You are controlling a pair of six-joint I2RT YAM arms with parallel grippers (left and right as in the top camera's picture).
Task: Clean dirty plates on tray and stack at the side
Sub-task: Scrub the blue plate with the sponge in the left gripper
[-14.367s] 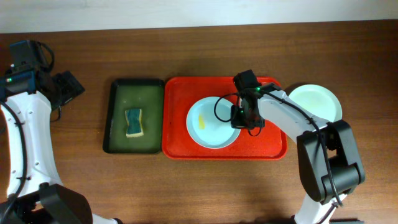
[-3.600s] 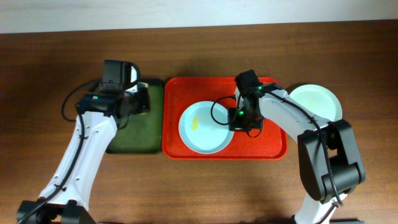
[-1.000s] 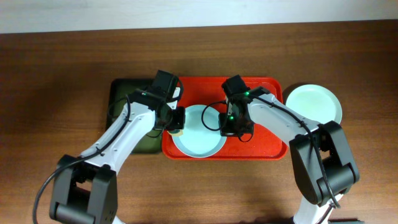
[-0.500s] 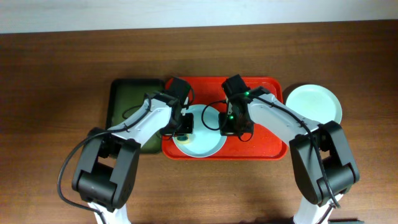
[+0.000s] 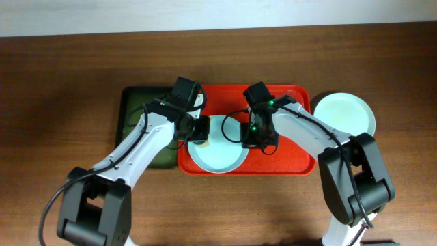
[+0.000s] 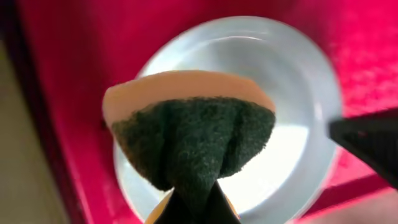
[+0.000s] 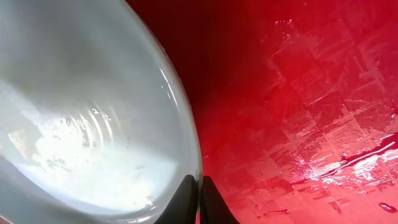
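The left gripper will next wipe down across the plate, then move the sponge over the dark green tray and let go of it there, because that tray is clear of the plate.
A pale blue-green plate [image 5: 222, 154] lies in the left half of the red tray [image 5: 293, 154]. My left gripper [image 5: 198, 131] hangs over the plate's left edge, shut on a yellow sponge with a dark green scouring face [image 6: 189, 134]. In the left wrist view the sponge fills the space above the plate [image 6: 292, 143], pinched by the left gripper [image 6: 196, 208]. My right gripper [image 5: 254, 139] is shut on the plate's right rim. In the right wrist view the right gripper [image 7: 199, 193] clamps the rim of the wet plate [image 7: 81, 112] over the wet tray [image 7: 298, 124].
A second pale plate [image 5: 346, 113] sits on the wooden table just right of the red tray. A dark green tray [image 5: 136, 126] lies against the red tray's left side, partly under my left arm.
The left gripper has brought the sponge from the green tray over the plate's left side. The right arm and the plate have moved a little to the left.
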